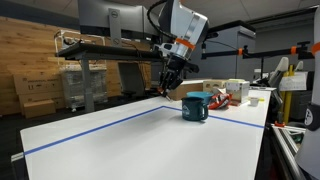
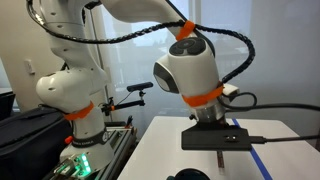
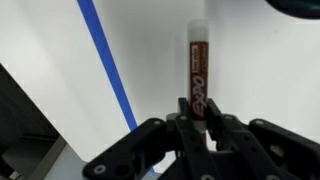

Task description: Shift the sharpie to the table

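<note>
The sharpie (image 3: 198, 72) goes down onto the white table in my gripper next, away from the mug and toward the blue tape line.
In the wrist view my gripper (image 3: 199, 118) is shut on the sharpie (image 3: 198, 72), a thin dark reddish marker with a pale cap end that points away from the jaws over the white table (image 3: 250, 70). In an exterior view the gripper (image 1: 171, 85) hangs just above the table (image 1: 130, 145), to the left of the teal mug (image 1: 196, 106); the sharpie shows there as a small stick in the fingertips. In an exterior view the gripper (image 2: 218, 150) is seen from behind above the table (image 2: 165, 150).
A blue tape line (image 3: 108, 65) crosses the table near the sharpie, and tape lines (image 1: 90, 130) run across the top. Boxes and small objects (image 1: 232, 93) stand at the table's far end. The dark mug rim (image 2: 188, 175) shows at the bottom edge.
</note>
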You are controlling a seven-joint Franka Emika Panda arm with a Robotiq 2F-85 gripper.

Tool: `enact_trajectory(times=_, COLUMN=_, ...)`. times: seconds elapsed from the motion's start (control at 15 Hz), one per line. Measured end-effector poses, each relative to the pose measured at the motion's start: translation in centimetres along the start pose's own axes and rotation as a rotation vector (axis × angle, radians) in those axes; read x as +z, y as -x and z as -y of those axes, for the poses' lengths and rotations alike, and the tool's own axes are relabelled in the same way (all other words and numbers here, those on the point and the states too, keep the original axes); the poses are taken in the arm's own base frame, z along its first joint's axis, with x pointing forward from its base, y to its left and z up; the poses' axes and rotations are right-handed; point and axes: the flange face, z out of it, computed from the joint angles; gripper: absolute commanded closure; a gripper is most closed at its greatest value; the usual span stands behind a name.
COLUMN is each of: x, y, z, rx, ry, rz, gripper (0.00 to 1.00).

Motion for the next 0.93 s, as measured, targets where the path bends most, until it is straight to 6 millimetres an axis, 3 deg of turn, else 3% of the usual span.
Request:
enact_trajectory(times=0.4, x=4.7, y=0.9, z=0.0, rx=-0.037, ry=-0.091, rz=0.012, gripper=0.95)
enact_trajectory(times=0.93, x=8.4, y=-1.8, z=-1.7, rx=-0.117, ry=-0.103, rz=0.04, gripper=0.95)
